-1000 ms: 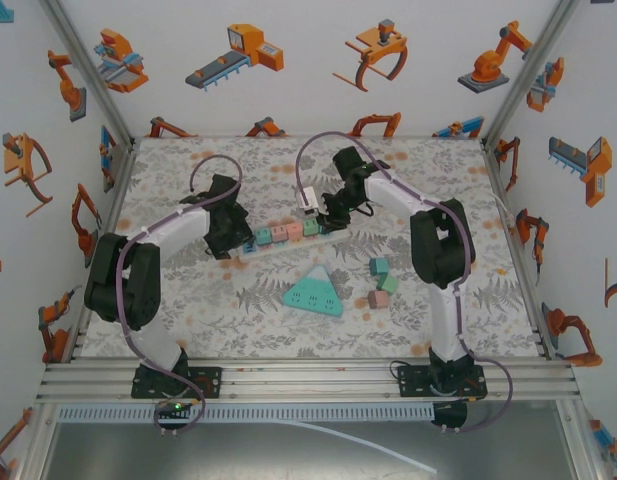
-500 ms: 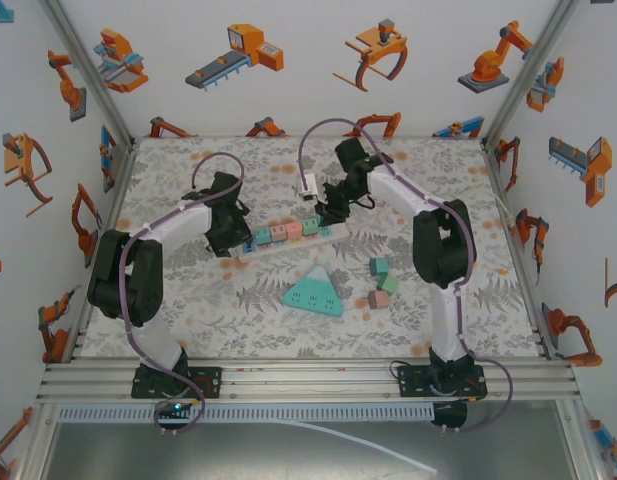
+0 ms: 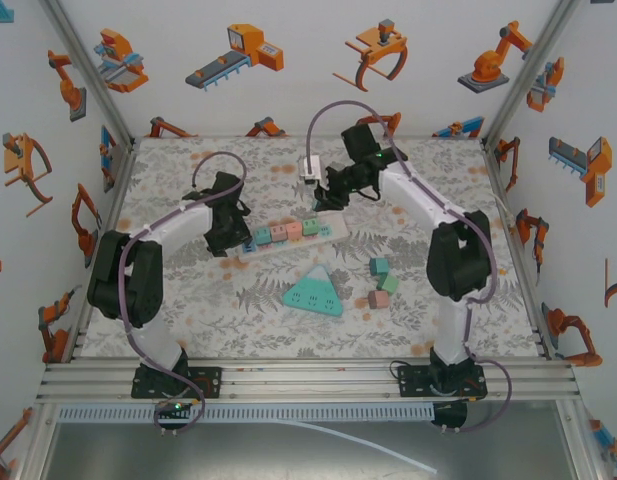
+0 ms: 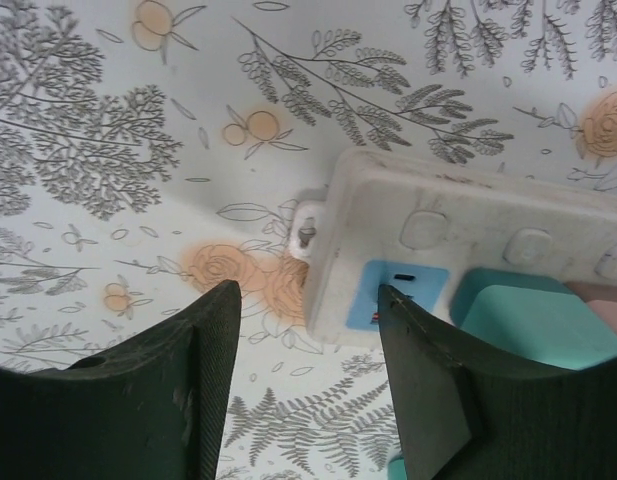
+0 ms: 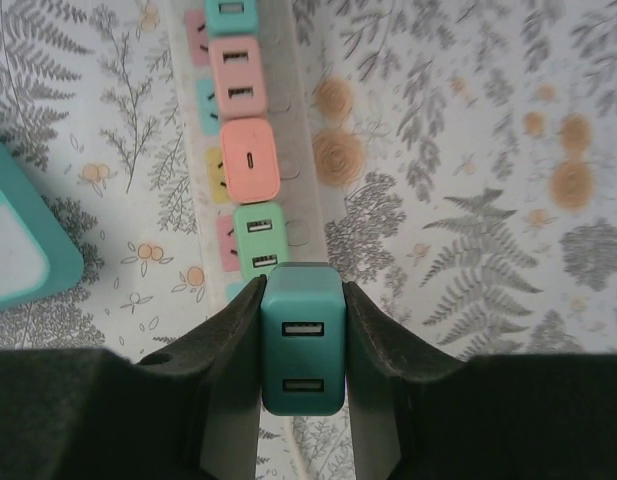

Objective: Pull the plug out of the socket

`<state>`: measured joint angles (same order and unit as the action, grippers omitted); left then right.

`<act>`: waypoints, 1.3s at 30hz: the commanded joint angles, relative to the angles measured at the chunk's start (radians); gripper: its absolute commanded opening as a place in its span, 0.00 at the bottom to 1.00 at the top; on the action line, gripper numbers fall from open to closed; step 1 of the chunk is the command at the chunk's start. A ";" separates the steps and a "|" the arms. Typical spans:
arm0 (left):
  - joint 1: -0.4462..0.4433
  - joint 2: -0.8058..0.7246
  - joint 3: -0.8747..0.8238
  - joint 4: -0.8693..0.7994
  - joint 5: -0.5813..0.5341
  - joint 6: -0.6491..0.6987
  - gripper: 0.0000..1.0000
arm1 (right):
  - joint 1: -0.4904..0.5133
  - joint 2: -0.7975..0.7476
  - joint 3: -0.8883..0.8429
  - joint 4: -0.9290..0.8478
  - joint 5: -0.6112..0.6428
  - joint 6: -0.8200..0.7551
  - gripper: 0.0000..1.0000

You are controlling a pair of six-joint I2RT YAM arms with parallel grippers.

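Note:
Bare mat (image 3: 351, 280) shows in the gap between the triangular block and the cubes. My right gripper needs to come back and down onto that gap and let go of the teal plug.
The white power strip (image 3: 333, 232) lies on the patterned mat with several coloured plugs in a row on it. My right gripper (image 5: 303, 345) is shut on a teal two-port USB plug (image 5: 303, 340) and holds it above the strip's right end, clear of the sockets. Below it the strip (image 5: 296, 110) carries a green plug (image 5: 260, 240) and two pink plugs (image 5: 250, 160). My left gripper (image 4: 308, 330) stands open at the strip's left end (image 4: 458, 215), one finger (image 4: 438, 390) over the strip beside a teal plug (image 4: 528, 310), the other finger (image 4: 158, 400) over the mat.
A teal triangular socket block (image 3: 313, 293) lies in front of the strip, its corner at the left of the right wrist view (image 5: 18, 240). Three small loose cubes (image 3: 380, 267) sit to its right. Printed walls enclose the mat on three sides.
My right arm has risen and drawn back toward the far wall, carrying the teal plug up off the strip. The left arm and the strip have stayed put.

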<state>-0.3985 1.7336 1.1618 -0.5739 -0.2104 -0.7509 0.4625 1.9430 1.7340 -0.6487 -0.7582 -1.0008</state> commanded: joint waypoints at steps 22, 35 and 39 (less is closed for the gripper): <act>0.119 -0.553 -0.232 0.689 0.986 0.453 0.68 | -0.146 -0.742 -0.969 0.909 0.258 1.784 0.00; -0.056 -0.610 -0.197 0.449 1.097 0.819 0.79 | -0.101 -0.818 -1.233 0.792 0.376 1.868 0.02; -0.099 -0.610 -0.190 0.387 1.028 0.881 0.80 | -0.035 -0.773 -1.216 0.722 0.508 1.862 0.03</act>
<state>-0.4774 1.1309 0.9401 -0.1070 0.8474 0.0177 0.3897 1.1519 0.5011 0.1101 -0.3664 0.8406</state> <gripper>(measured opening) 0.798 0.341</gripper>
